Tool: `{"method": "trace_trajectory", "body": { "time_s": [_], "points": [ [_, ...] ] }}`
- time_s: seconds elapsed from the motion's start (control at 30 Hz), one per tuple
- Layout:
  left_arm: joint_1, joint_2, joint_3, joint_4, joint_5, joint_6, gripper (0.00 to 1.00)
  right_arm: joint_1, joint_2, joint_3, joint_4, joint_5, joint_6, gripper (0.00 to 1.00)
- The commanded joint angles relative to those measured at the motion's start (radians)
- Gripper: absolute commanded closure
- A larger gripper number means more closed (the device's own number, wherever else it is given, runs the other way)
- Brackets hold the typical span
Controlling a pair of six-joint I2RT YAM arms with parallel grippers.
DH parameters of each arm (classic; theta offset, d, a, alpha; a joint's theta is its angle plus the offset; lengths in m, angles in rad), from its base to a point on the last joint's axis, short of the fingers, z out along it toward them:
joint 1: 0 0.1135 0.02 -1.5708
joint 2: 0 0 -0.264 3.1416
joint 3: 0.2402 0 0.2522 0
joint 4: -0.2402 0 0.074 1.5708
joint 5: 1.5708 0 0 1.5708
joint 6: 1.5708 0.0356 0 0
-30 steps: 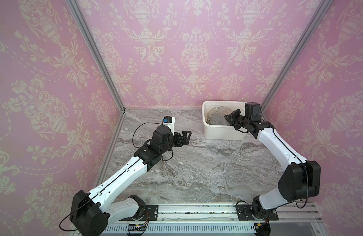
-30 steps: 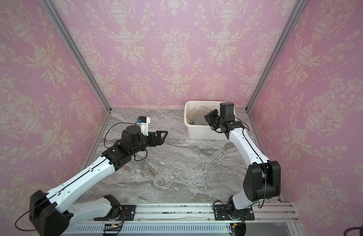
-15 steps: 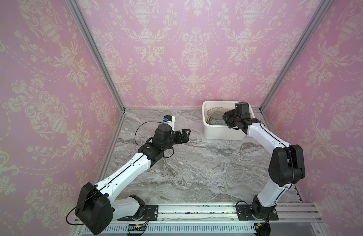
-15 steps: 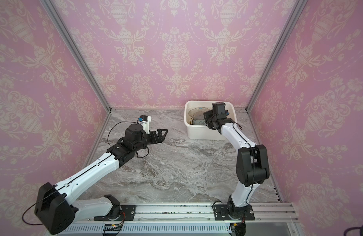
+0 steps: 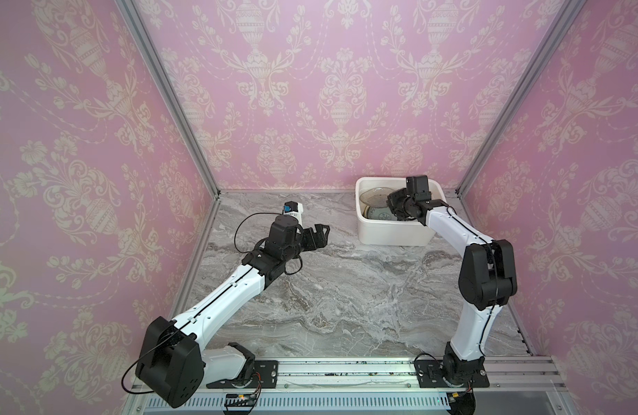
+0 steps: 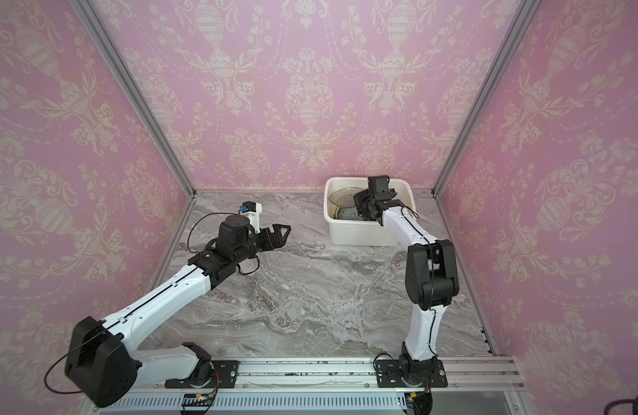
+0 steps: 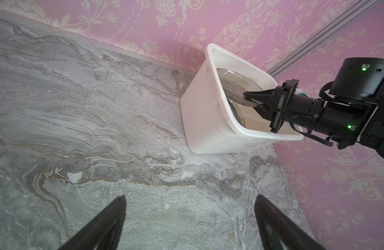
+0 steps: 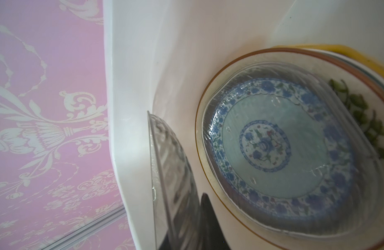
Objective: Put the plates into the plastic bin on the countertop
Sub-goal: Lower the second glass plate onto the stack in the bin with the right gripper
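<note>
Next, my right gripper lowers deeper into the bin [image 5: 396,231] and releases the clear glass plate onto the stack of plates, since the plate still hangs tilted above them.
The white plastic bin [image 5: 396,231] [image 6: 364,235] [image 7: 204,121] stands at the back right of the grey marbled countertop [image 5: 346,287]. Inside it lies a stack of plates, with a teal patterned plate [image 8: 273,155] [image 5: 380,215] showing under a clear one. My right gripper [image 5: 394,208] [image 6: 360,207] [image 8: 184,229] reaches into the bin, shut on the rim of a clear glass plate [image 8: 171,173] [image 7: 236,88], which it holds steeply tilted near the bin's wall. My left gripper [image 5: 322,235] [image 6: 283,233] [image 7: 190,199] hovers open and empty over the countertop, left of the bin.
Pink patterned walls enclose the countertop on three sides; the bin sits close to the back wall and the right corner post [image 5: 464,187]. A silver aluminium rail [image 5: 346,370] carrying both arm bases runs along the front edge.
My right arm has straightened somewhat, its elbow swinging toward the middle, and its gripper has shifted slightly left inside the bin with the glass plate. The left gripper has drawn back a little.
</note>
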Motion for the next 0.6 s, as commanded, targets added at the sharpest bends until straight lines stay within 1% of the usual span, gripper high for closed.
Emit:
{"method": "trace_trajectory", "body": {
  "time_s": [0.0, 0.27, 0.4, 0.57],
  "points": [
    [0.01, 0.018, 0.026, -0.01, 0.027, 0.024, 0.06, 0.002, 0.034, 0.03, -0.083, 0.003, -0.063, 0.99],
    [0.014, 0.033, 0.034, -0.013, 0.037, 0.025, 0.06, -0.02, 0.082, 0.101, -0.136, -0.05, -0.196, 0.97],
    [0.018, 0.041, 0.041, -0.018, 0.039, 0.025, 0.06, -0.041, 0.086, 0.084, -0.125, -0.101, -0.227, 0.96],
    [0.02, 0.059, 0.059, -0.022, 0.043, 0.026, 0.06, -0.06, 0.103, 0.089, -0.145, -0.146, -0.273, 0.92]
  ]
}}
